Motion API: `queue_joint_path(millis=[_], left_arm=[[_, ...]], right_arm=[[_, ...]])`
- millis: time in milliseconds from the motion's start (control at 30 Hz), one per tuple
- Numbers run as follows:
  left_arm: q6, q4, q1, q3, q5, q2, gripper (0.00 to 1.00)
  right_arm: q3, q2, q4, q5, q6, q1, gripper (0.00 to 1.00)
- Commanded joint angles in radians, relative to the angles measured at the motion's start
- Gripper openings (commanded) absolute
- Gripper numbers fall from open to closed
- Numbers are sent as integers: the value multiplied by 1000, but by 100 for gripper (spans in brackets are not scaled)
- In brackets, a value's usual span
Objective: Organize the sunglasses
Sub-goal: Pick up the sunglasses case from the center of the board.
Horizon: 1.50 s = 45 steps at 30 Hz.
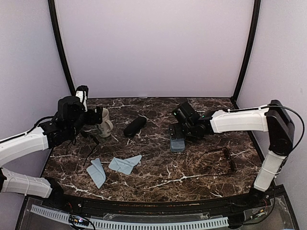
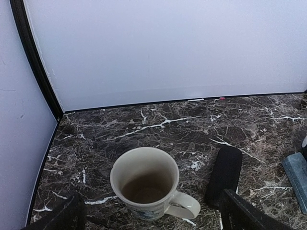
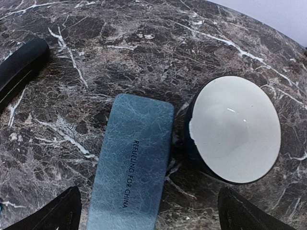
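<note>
Next, my right gripper moves to the left in its wrist view and down astride the blue-grey case, which lies below it, off-centre toward that side.
One pair of sunglasses (image 1: pixel 229 158) lies unfolded on the marble at the right, clear of both arms. Another thin dark pair of sunglasses (image 1: pixel 92 141) lies at the left, just below my left arm. My left gripper (image 1: pixel 94 120) (image 2: pixel 151 211) stands open above a cream mug (image 2: pixel 146 182), with the black case (image 2: pixel 224 175) beside its right finger. Over the blue-grey case (image 3: pixel 132 158) hangs my right gripper (image 1: pixel 178 132) (image 3: pixel 148 203), open, with nothing between its fingers. No sunglasses show in the right wrist view.
A dark bowl with a white inside (image 3: pixel 235 129) sits right of the blue-grey case. Two grey-blue cloths (image 1: pixel 97 172) (image 1: pixel 124 164) lie near the front left. Light walls with black corner posts close the table (image 1: pixel 192 182) on three sides.
</note>
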Motion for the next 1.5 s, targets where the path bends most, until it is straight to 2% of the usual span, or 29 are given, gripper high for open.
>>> queue_joint_path(millis=[0, 267, 567, 800, 1000, 1300, 1467], left_arm=[[-19, 18, -13, 14, 54, -20, 99], [-23, 31, -21, 4, 70, -34, 99], [-22, 38, -24, 0, 68, -15, 99], [-21, 61, -25, -8, 65, 9, 99], [-28, 79, -26, -19, 72, 9, 99], [-12, 112, -28, -25, 106, 39, 99], [13, 184, -30, -45, 202, 82, 98]], right_arm=[[65, 73, -28, 4, 123, 5, 100], [87, 167, 0, -71, 158, 5, 100], [69, 201, 3, -91, 181, 4, 99], [61, 217, 12, -116, 165, 4, 89], [51, 220, 14, -126, 157, -5, 88], [41, 192, 14, -146, 116, -8, 69], [16, 146, 33, -181, 6, -16, 51]])
